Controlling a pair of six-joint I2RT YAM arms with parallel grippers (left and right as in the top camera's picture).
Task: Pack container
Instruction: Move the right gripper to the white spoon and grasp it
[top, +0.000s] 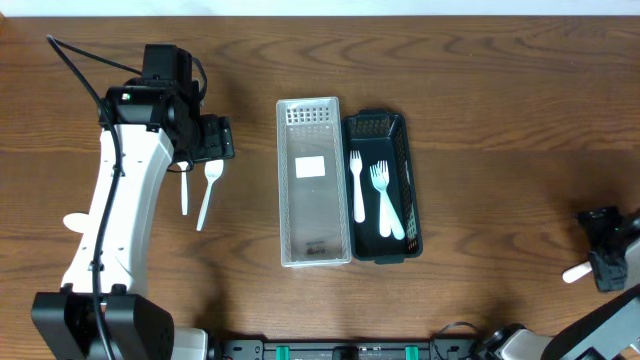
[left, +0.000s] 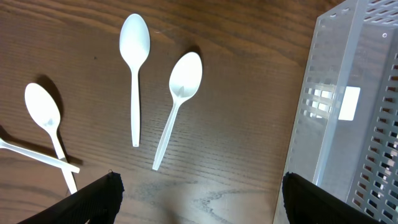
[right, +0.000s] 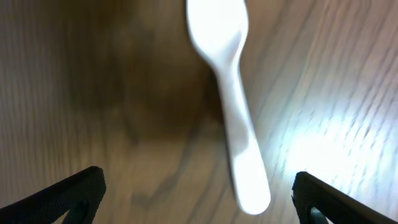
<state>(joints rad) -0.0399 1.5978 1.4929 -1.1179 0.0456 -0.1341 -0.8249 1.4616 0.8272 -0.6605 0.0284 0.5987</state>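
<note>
The spoon's neck (right: 228, 72) is below the open fingers and toward the top in the right wrist view, so I should lower my right gripper along the spoon's handle toward it next.
Three white forks (top: 378, 195) lie in the black basket (top: 397, 125). The clear container (top: 313, 235) stands beside it, holding only a label. Two white spoons (top: 208, 190) lie on the table below my left gripper (top: 215, 140). In the left wrist view the gripper (left: 199, 199) is open and empty above the wood, with three spoons (left: 179, 102) ahead and the clear container (left: 354, 106) at the right. My right gripper (top: 603, 250) is at the far right edge. It is open (right: 199, 196) over a blurred white spoon (right: 230, 106), not touching it.
Another spoon (top: 75, 222) lies partly under the left arm. A thin white handle (left: 31, 152) crosses the leftmost spoon in the left wrist view. The right spoon (top: 578, 272) pokes out beside the right gripper near the table's right edge.
</note>
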